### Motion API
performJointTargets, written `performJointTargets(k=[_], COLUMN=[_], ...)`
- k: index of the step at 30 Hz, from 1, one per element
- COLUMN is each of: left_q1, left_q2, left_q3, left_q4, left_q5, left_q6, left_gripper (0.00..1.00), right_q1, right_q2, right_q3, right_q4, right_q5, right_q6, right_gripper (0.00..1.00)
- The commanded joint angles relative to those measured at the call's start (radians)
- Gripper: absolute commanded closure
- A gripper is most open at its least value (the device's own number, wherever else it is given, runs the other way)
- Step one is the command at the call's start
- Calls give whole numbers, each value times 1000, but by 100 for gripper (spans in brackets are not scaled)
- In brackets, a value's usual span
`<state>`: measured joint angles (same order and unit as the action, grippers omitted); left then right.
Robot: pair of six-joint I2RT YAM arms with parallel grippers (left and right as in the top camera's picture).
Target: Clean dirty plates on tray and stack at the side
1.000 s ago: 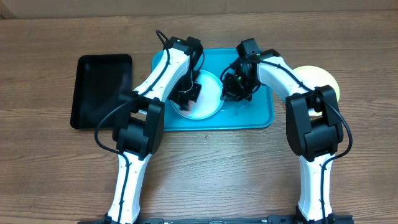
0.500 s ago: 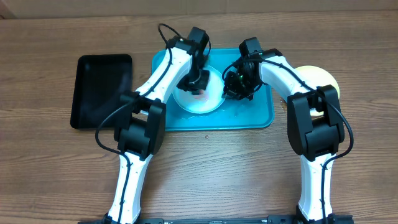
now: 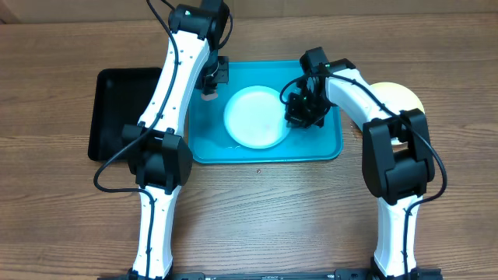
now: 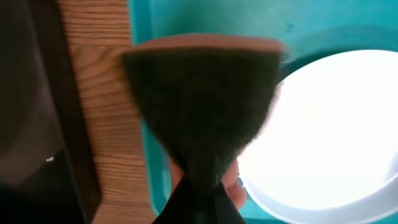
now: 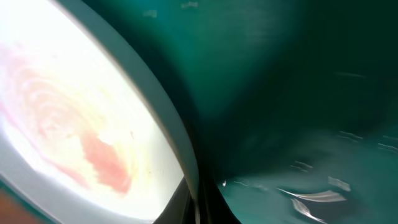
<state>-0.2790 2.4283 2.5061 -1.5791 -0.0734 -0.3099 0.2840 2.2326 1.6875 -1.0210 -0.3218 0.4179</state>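
Observation:
My right gripper should carry its plate up, right in the overhead view and down onto the yellow-green plate (image 3: 398, 97), then release it, because that one lies beside the tray.
A pale plate (image 3: 250, 118) with a light-blue rim lies on the turquoise tray (image 3: 319, 148). My right gripper (image 3: 302, 109) is shut on the plate's right rim. In the right wrist view, the plate (image 5: 74, 124) shows a red smear and the jaws (image 5: 199, 205) pinch its rim over the tray (image 5: 298, 93). My left gripper (image 3: 212, 82) is raised over the tray's far left edge, shut on a dark scrub sponge (image 4: 199, 106) with a pinkish back, beside the plate (image 4: 323, 124). A yellow-green-rimmed plate (image 3: 401, 95) lies on the table right of the tray. The plate on the tray is white.
A black rectangular tray (image 3: 124, 117) sits left of the turquoise tray, with a narrow strip of wooden table (image 4: 102, 124) between them. Both arms reach over the tray from the near side. The right arm partly covers the yellow-green plate.
My left gripper lifted the sponge off the plate and moved it up and left to the tray's edge. The plate shifted slightly right. The right gripper stayed on the rim.

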Motion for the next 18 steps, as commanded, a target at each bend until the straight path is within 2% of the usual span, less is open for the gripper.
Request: performJointTargets(k=[1, 10, 18], left_q1=[-8, -9, -10], left_q2=[5, 5, 5], left_q3=[15, -64, -116], left_q4=[-10, 25, 42], left_q5=[95, 173, 198], left_q6=[19, 19, 27], left_gripper=[96, 96, 96], right_q1=[3, 111, 257], right_q2=[-105, -314, -365], right_q3=[3, 3, 3], right_q4=[-27, -133, -267], right_q5=[258, 844, 1247], right_q6=[-6, 145, 298], right_gripper=[96, 96, 96])
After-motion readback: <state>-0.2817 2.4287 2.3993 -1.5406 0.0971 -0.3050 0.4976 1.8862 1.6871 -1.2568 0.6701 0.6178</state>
